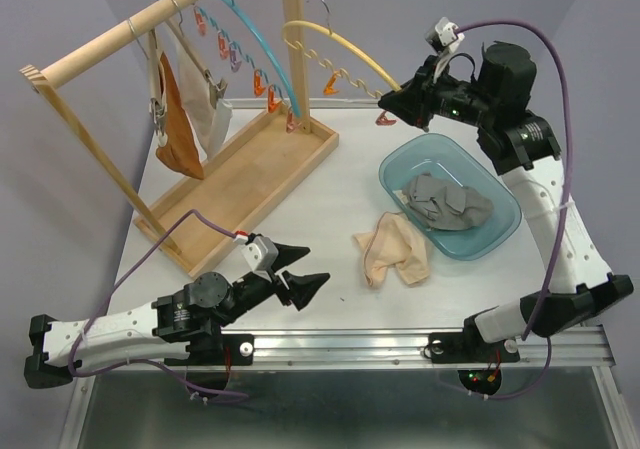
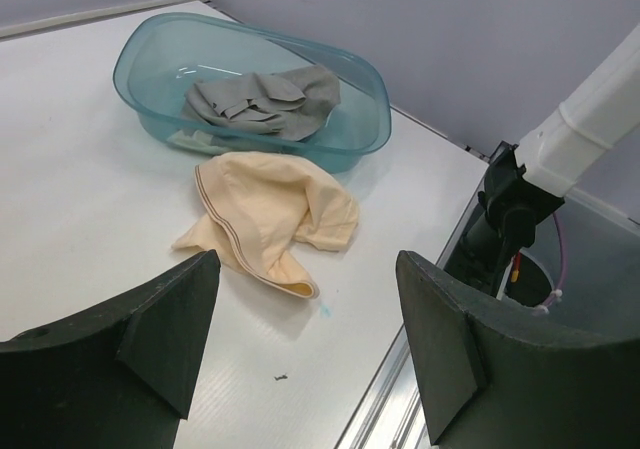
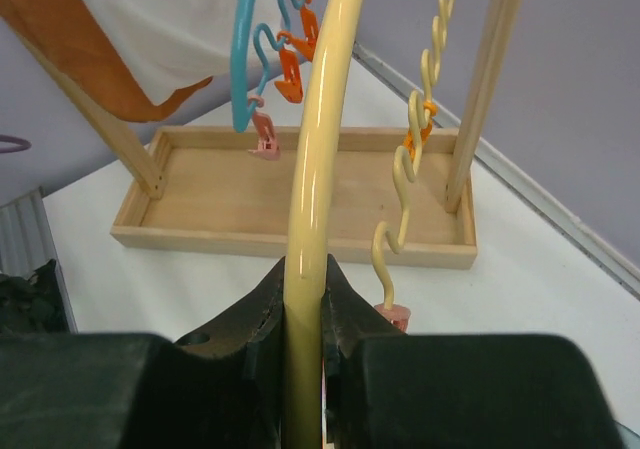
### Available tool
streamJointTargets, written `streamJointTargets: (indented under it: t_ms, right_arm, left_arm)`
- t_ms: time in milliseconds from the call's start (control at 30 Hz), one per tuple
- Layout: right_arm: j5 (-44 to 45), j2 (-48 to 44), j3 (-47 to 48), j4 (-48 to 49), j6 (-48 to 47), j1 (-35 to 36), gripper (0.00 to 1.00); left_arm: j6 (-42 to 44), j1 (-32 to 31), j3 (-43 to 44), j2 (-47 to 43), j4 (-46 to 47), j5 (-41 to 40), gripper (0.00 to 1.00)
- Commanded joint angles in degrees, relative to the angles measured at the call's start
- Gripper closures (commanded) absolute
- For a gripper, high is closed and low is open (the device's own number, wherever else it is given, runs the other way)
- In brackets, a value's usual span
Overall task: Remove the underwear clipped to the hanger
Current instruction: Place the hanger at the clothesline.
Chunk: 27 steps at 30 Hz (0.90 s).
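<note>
The empty yellow hanger needs to go outward to the bar's far end, to the gripper's left in the top view. My right gripper should carry it there and let it go.
My right gripper (image 1: 397, 99) (image 3: 305, 271) is shut on one end of a yellow hanger (image 1: 340, 54) (image 3: 325, 119); its orange clips hold nothing. A rust-orange pair of underwear (image 1: 178, 124) (image 3: 80, 54) and a white one (image 1: 207, 107) (image 3: 170, 29) hang from two separate hangers at the left of the wooden rack. A beige pair (image 1: 392, 251) (image 2: 270, 214) lies on the table. Grey ones (image 1: 447, 204) (image 2: 265, 104) lie in a teal basin (image 1: 500, 239) (image 2: 150, 44). Low over the table's front, my left gripper (image 1: 300, 274) (image 2: 305, 269) is open and has nothing between its fingers.
A blue hanger (image 1: 262, 44) (image 3: 243, 59) with orange clips hangs on the rack rail (image 1: 130, 29) beside the yellow one. The rack stands in a wooden tray (image 1: 250, 179) (image 3: 290, 244) with an upright post (image 1: 294, 39). The table's metal front edge (image 2: 400, 399) lies under my left gripper.
</note>
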Motion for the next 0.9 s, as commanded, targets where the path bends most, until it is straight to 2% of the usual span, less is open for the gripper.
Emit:
streamJointTargets:
  t_ms: [0,200,433,567,867]
  right_arm:
    - [-2.3,3.2,5.9,7.6,1.2,0.9,0.99]
    - [-3.2,11.4,12.7,10.8,4.0,2.1,1.0]
    - [-3.8,22.9,27.8,11.6,6.1,4.4,0.99]
    - [-2.4,27.5,33.4,13.0,6.1,5.4,0.99]
    - [1.2,36.1,38.6,21.0,13.6,6.1,0.99]
  left_arm:
    - [0.1,-0.3,0.5,-0.2,1.9,0.8,0.18]
    - [0.6,-0.3,0.1,-0.3,2.7,1.4,0.18]
    - [1.0,-0.3,-0.4,-0.4,3.5,2.1,0.18]
    - [1.6,-0.3,-0.5,-0.2,3.8,2.0,0.18]
    - [1.9,-0.3,-0.9,-0.3,3.6,1.5,0.18]
